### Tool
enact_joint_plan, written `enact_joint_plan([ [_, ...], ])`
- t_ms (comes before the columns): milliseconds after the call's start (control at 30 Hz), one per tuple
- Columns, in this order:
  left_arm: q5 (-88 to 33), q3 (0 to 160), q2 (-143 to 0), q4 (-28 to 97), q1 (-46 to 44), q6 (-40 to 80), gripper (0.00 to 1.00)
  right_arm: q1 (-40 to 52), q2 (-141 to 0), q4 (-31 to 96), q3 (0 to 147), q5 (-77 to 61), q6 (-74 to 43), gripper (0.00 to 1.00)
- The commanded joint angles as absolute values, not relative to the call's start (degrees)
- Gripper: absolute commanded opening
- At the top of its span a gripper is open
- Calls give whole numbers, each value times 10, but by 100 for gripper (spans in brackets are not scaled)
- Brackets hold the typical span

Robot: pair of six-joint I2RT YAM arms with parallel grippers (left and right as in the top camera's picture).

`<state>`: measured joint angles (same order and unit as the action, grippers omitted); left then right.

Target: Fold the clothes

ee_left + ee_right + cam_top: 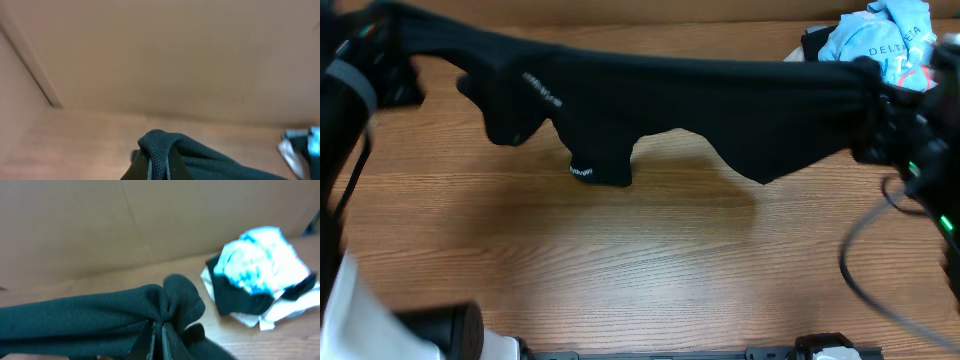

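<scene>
The right gripper should move down and back to the bare wooden tabletop next and release its end of the polo shirt, because the cloth is still hanging in midair.
The clothes, one black polo shirt [700, 100], hang stretched in a band above the wooden table [650, 260], with a sleeve and white logo print drooping at the lower left. My left gripper [392, 35] is shut on the shirt's left end at the back left. In the left wrist view its fingers [159, 161] pinch a bunched fold of knit fabric [210, 160]. My right gripper [872, 90] is shut on the right end. In the right wrist view the cloth [75, 317] gathers into the pinch of the gripper [158, 330].
A light-blue tee [885, 38] lies crumpled at the back right corner on dark and white cloth, seen as a pile [260, 265] in the right wrist view. A brown wall [165, 55] runs behind the table. A cable [855, 275] loops at the right. Black gear [445, 325] sits at the front left.
</scene>
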<state>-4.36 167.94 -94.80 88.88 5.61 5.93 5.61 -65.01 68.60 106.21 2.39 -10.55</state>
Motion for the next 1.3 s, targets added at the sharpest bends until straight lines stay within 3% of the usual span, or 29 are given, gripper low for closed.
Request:
enact_joint_plan([
  [0,41,1708,-882,881,61,51,4,47,-625,711,1107,65,-85,4],
  [300,90,1694,-854,890,61,42,4,48,-639,732,1116,63,-72,4],
  [533,90,1631,-957,881,62,18,4,48,-768,713,1116,61,-69,4],
  [800,96,1624,-1093,711,72,-26,4,48,-909,537,1116,29,-40,4],
  [1033,87,1627,-1103,588,72,-33,4,48,-916,426,1129,29,-40,4],
  [1267,38,1621,-1116,686,71,-39,4,48,-953,442,1127,-30,-45,4],
])
